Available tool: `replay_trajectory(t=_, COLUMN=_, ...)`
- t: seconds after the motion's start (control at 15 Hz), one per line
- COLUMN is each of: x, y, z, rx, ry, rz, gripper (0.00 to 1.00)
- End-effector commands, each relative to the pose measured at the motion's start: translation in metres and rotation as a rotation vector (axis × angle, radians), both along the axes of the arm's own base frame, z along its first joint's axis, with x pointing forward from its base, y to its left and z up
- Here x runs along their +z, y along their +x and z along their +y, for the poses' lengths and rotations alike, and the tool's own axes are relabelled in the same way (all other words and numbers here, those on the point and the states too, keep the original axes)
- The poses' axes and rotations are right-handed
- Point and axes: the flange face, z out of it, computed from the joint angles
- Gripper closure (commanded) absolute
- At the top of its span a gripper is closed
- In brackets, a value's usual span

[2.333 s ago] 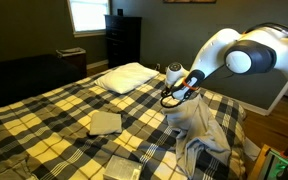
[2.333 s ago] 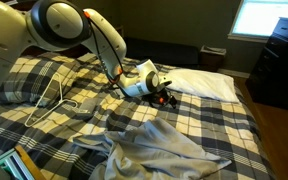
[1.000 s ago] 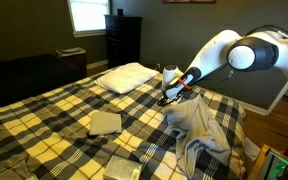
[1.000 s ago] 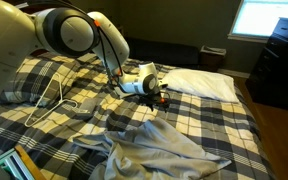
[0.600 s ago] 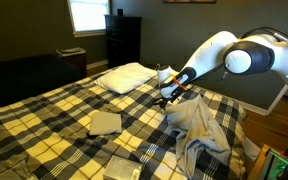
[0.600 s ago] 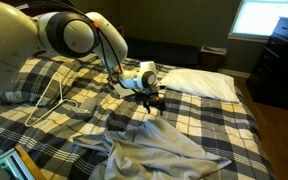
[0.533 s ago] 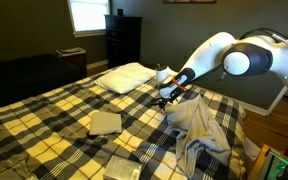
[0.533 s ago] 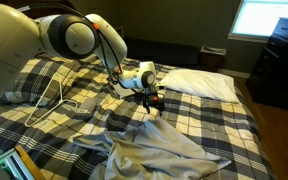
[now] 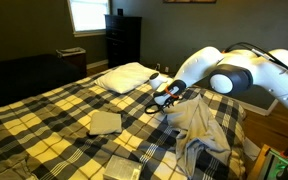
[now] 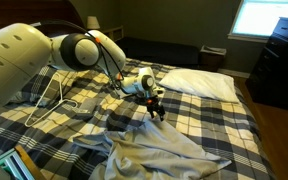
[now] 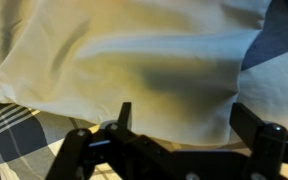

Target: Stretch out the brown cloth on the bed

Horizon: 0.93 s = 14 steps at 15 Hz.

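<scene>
The gripper shifts slightly toward the corner at the light grey cloth's upper tip next, since it sits beside one finger. Then the open fingers will come down around it.
The light grey cloth lies rumpled on the plaid bed, near the arm's side. In both exterior views its upper tip reaches toward the pillow. My gripper hovers just above that tip, fingers pointing down. In the wrist view the cloth fills most of the frame, and the gripper is open with the two fingers spread wide over the fabric and nothing between them.
A white pillow lies on the bed. A small folded tan cloth and a pale package lie on the cover. A dark dresser stands by the window.
The arm has folded lower and the gripper has moved down toward the cloth's upper tip. The cloth itself has not moved.
</scene>
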Motion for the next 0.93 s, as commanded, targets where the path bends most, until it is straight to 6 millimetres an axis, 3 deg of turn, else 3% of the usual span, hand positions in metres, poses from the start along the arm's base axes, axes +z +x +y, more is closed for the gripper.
replay_trajectory(t=0.0, x=-0.021, y=0.015, z=-0.004, rx=-0.037, ry=-0.071, rz=-0.043, gripper=0.00)
replay_trajectory(t=0.2, x=-0.023, y=0.024, z=-0.005, rx=-0.043, ry=-0.082, rz=-0.079, gripper=0.00)
replay_trajectory(t=0.6, x=-0.008, y=0.040, z=0.014, rx=-0.001, ry=-0.059, rz=-0.137, gripper=0.00)
replay_trajectory(t=0.87, x=-0.019, y=0.043, z=0.021, rx=0.000, ry=-0.035, rz=-0.120, gripper=0.00)
